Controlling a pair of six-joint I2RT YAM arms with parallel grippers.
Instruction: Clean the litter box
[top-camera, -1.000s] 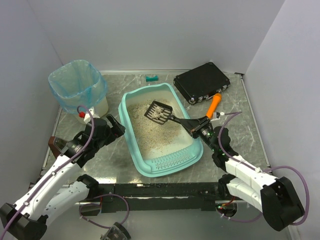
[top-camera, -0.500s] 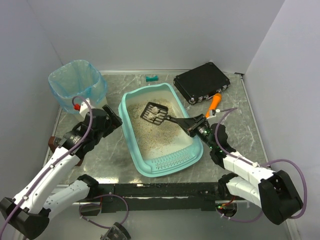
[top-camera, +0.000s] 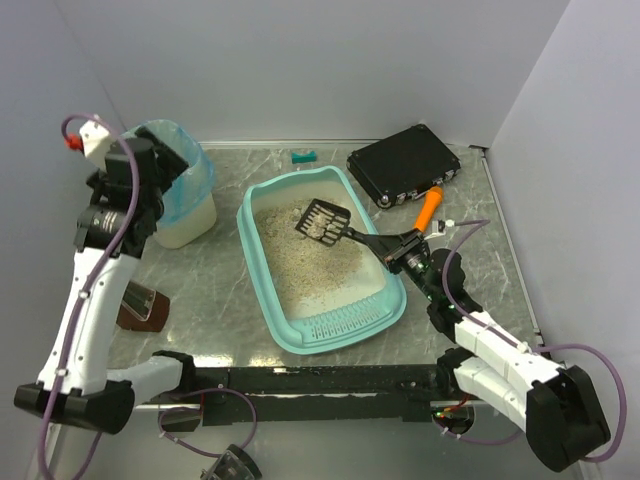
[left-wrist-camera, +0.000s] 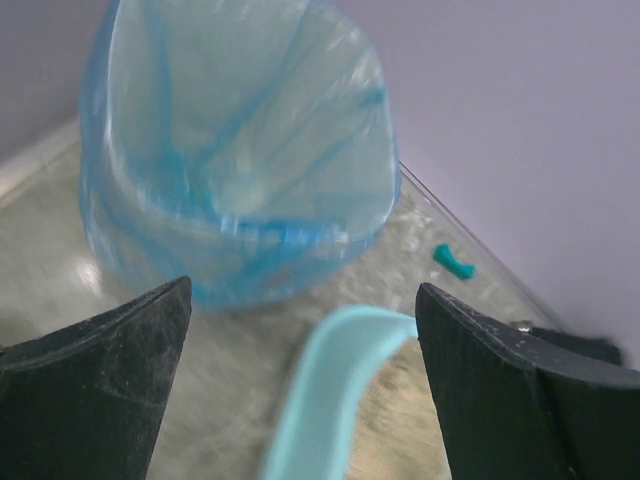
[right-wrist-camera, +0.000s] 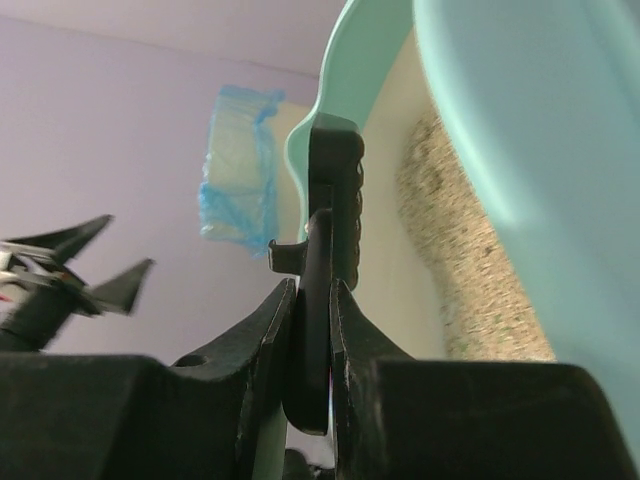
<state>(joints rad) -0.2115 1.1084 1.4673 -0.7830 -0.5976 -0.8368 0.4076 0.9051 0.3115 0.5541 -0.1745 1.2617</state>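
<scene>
My left gripper needs to move toward the box next, tip down and lower onto the bin's box-side rim (top-camera: 208, 170), because there is a gap between bin and box (top-camera: 262, 290).
The teal litter box (top-camera: 262, 290) with beige litter sits mid-table. My right gripper (top-camera: 402, 250) is shut on the handle of a black slotted scoop (top-camera: 322, 222), whose head is over the box's far part with pale clumps on it. In the right wrist view my right gripper (right-wrist-camera: 310, 330) clamps the scoop handle (right-wrist-camera: 335, 200) beside the box rim (right-wrist-camera: 370, 60). My left gripper (top-camera: 158, 178) is raised beside the blue-bagged bin (top-camera: 170, 190). In the left wrist view it (left-wrist-camera: 305, 400) is open and empty, above the box rim (left-wrist-camera: 330, 390) and facing the bin (left-wrist-camera: 240, 150).
A black case (top-camera: 405, 163) lies at the back right with an orange-handled tool (top-camera: 428, 208) beside it. A small teal piece (top-camera: 304, 156) lies at the back edge. A brown object (top-camera: 140, 305) sits on the table at the left. White walls enclose the table.
My left arm has lifted from the litter box's left side and swung up to the bin, uncovering the brown object. The scoop has shifted slightly right over the litter.
</scene>
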